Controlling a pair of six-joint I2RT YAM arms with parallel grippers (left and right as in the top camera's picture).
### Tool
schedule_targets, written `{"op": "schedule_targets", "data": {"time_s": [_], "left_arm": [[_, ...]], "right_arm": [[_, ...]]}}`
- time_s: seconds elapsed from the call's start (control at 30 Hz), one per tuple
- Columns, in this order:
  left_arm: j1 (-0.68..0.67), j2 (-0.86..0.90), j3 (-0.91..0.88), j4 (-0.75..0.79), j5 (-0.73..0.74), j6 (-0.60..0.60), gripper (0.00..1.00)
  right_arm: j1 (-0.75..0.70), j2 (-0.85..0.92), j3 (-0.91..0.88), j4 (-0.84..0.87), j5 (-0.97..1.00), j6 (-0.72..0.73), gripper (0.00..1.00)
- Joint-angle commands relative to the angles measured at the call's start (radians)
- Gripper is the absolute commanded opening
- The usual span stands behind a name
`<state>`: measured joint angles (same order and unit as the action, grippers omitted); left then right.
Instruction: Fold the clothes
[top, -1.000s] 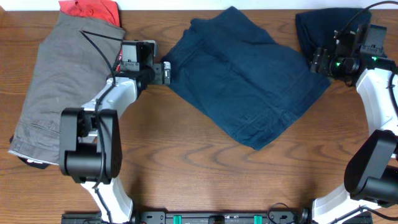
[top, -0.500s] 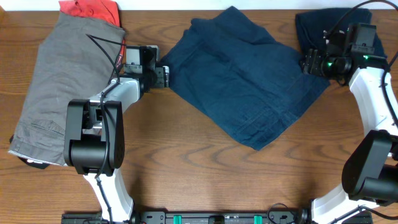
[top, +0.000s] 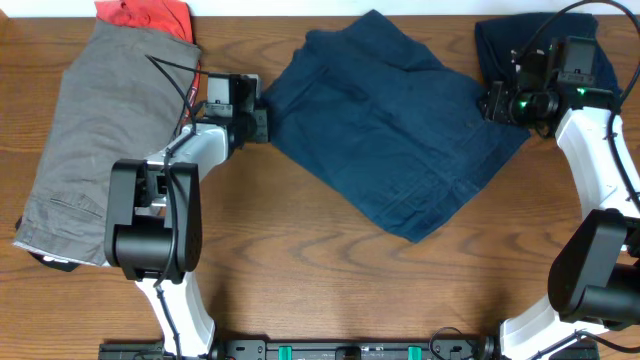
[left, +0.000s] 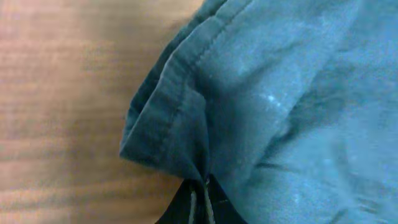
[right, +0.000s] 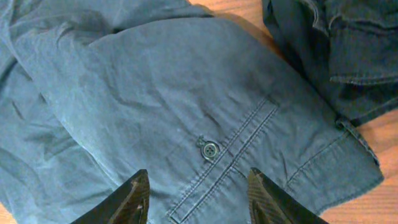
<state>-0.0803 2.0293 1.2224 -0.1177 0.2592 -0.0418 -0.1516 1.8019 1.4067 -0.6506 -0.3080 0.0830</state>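
I should draw my left gripper back and left in the overhead view, over bare wood by the khaki shorts, to spread the bunched corner, then release.
Dark blue denim shorts (top: 390, 130) lie spread in the middle of the table. My left gripper (top: 262, 122) is at their left corner, and in the left wrist view its jaws (left: 200, 200) are shut on a fold of the hemmed corner (left: 168, 118). My right gripper (top: 492, 103) hangs over the shorts' right corner. Its fingers (right: 134, 199) stand apart above the stitched pocket with a button (right: 210, 149), with nothing pinched between them. Grey-khaki shorts (top: 95, 130) lie at the left, with a red-orange garment (top: 145, 15) behind them. A dark navy garment (top: 510, 40) is at the back right.
The table's wood (top: 300, 260) shows bare in front of the denim shorts. The navy garment (right: 336, 50) lies close beside the right gripper. Both arm bases stand at the front edge, and a black cable (top: 165, 70) runs over the khaki shorts.
The left gripper has shut on the denim shorts' left corner. The right gripper has moved left over the shorts' right corner, and its jaws have narrowed.
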Motion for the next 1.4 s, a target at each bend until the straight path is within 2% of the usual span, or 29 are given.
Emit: {"op": "schedule_targets", "data": {"time_s": [0.0, 0.3, 0.53, 0.8, 1.07, 1.13, 1.17, 1.2, 1.23, 1.3, 1.37], "left_arm": [[0.05, -0.084, 0.07, -0.079, -0.007, -0.01, 0.06], [0.136, -0.258, 0.194, -0.583, -0.019, 0.043, 0.06], [0.136, -0.276, 0.193, -0.932, -0.154, 0.045, 0.06], [0.136, -0.276, 0.193, -1.138, -0.325, -0.05, 0.06], [0.136, -0.276, 0.183, -1.228, -0.336, -0.069, 0.06], [0.136, -0.276, 0.18, -1.225, -0.341, -0.076, 0.38], [0.136, -0.276, 0.18, -1.223, -0.342, -0.077, 0.67], [0.136, -0.276, 0.18, -1.216, -0.342, -0.077, 0.86], [0.136, -0.276, 0.18, -1.21, -0.342, -0.077, 0.93], [0.136, -0.276, 0.18, -1.189, -0.341, -0.077, 1.0], [0.136, -0.277, 0.182, -1.158, -0.338, -0.076, 0.98]], "right_arm": [[0.009, -0.003, 0.003, -0.019, -0.011, -0.01, 0.47], [0.048, -0.003, 0.003, -0.095, -0.011, -0.01, 0.46], [0.157, -0.003, 0.003, -0.131, 0.011, -0.01, 0.46], [0.267, 0.001, 0.003, -0.131, 0.122, 0.052, 0.48], [0.277, 0.006, 0.003, -0.132, 0.125, 0.081, 0.48], [0.277, 0.012, 0.003, -0.135, 0.124, 0.082, 0.49], [0.277, 0.018, 0.003, -0.138, 0.124, 0.082, 0.49], [0.277, 0.024, 0.003, -0.144, 0.124, 0.081, 0.5], [0.277, 0.029, 0.003, -0.148, 0.124, 0.081, 0.5], [0.278, 0.041, 0.003, -0.157, 0.124, 0.081, 0.51], [0.281, 0.051, 0.003, -0.162, 0.119, 0.081, 0.51]]}}
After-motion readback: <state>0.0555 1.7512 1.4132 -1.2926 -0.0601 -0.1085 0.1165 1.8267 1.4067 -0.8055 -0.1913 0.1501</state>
